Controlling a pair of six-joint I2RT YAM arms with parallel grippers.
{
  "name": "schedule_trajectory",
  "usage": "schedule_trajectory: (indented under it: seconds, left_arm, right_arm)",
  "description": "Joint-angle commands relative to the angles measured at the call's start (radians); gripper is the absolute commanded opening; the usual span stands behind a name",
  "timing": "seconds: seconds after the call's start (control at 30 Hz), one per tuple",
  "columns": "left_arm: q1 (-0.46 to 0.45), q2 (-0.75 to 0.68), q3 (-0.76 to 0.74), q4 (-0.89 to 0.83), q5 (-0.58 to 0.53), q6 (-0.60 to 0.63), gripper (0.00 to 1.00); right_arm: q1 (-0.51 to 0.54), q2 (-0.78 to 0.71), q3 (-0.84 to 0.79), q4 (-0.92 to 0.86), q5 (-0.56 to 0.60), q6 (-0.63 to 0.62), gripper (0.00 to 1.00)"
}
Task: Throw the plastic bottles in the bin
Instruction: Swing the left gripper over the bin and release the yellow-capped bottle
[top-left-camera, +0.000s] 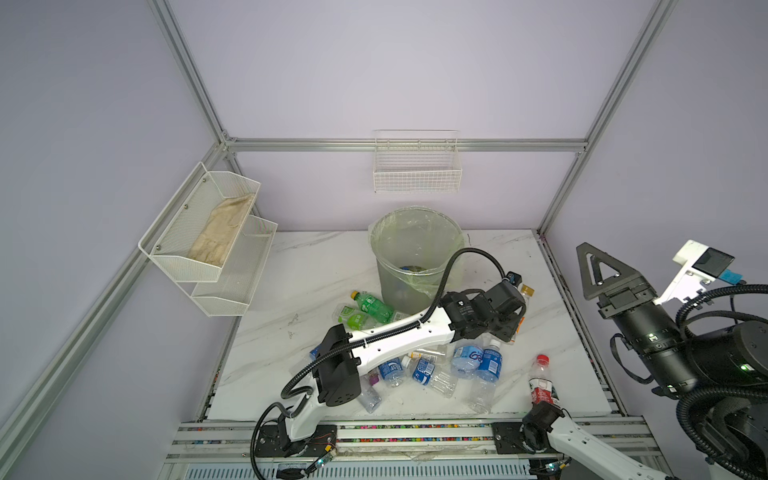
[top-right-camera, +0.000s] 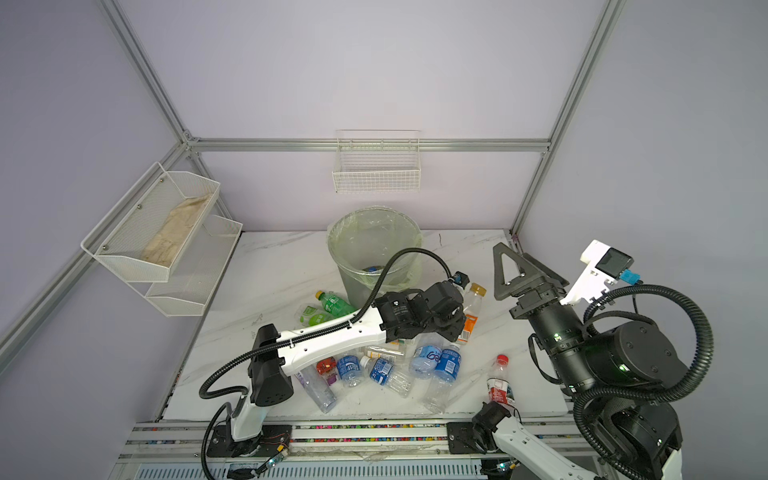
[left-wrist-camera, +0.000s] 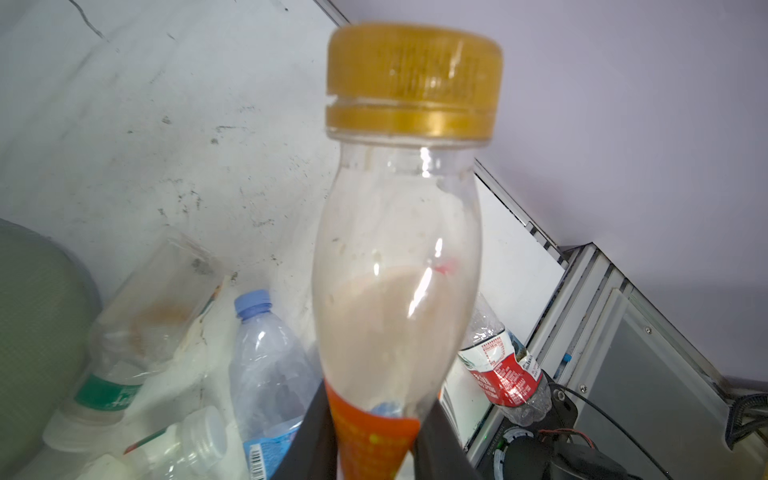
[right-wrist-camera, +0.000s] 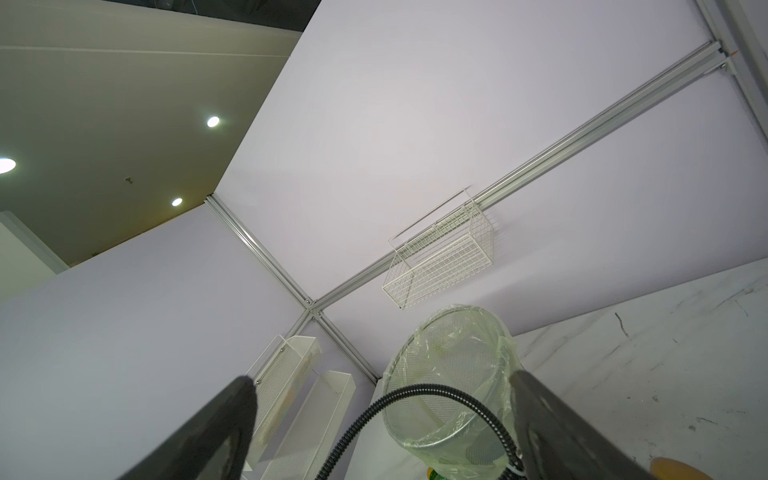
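The bin is outward of my left gripper, so I will raise that gripper and carry the clear bottle outward over the bin's opening (top-left-camera: 416, 238) to release it.
My left gripper (left-wrist-camera: 376, 440) is shut on a clear bottle (left-wrist-camera: 399, 257) with a gold cap and an orange label, gripped at the label. In both top views this bottle (top-right-camera: 473, 305) is held just right of the bin (top-right-camera: 374, 245), a grey mesh basket with a pale-green liner (top-left-camera: 415, 249). Several plastic bottles lie on the marble table in front of the bin: a green one (top-left-camera: 372, 305), blue-labelled ones (top-left-camera: 490, 365) and a red-capped one (top-left-camera: 542, 380). My right gripper (top-right-camera: 513, 253) hangs open and empty, raised at the table's right edge.
A white wire basket (top-left-camera: 417, 168) hangs on the back wall. A two-tier white mesh shelf (top-left-camera: 208, 237) holding a beige cloth is fixed to the left wall. An aluminium rail (top-left-camera: 415, 432) runs along the table's front edge. The left arm's cable loops over the bin's front.
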Motion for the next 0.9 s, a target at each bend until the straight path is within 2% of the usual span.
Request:
schedule_trajectory:
  seconds: [0.0,0.17,0.4,0.7,0.87]
  left_arm:
    - [0.031,-0.120,-0.059,0.060,-0.049,0.044,0.00]
    - [0.066,-0.212,-0.094,0.064,-0.113,0.083,0.00]
    - [0.128,-0.320,-0.106,0.056,-0.145,0.117,0.00]
    - [0.252,-0.406,-0.080,-0.014,-0.234,0.152,0.00]
    - [0.339,-0.420,-0.052,-0.036,-0.228,0.175,0.00]
  right_arm:
    - [-0.002,-0.002,0.039,-0.013,0.032,-0.025,0.97]
    - [-0.002,-0.002,0.022,-0.012,0.029,-0.022,0.97]
    - [-0.002,0.001,0.006,-0.012,0.029,-0.019,0.97]
    - [-0.002,0.031,-0.013,-0.041,0.030,0.012,0.97]
    - [-0.001,0.055,-0.007,-0.069,0.045,0.024,0.97]
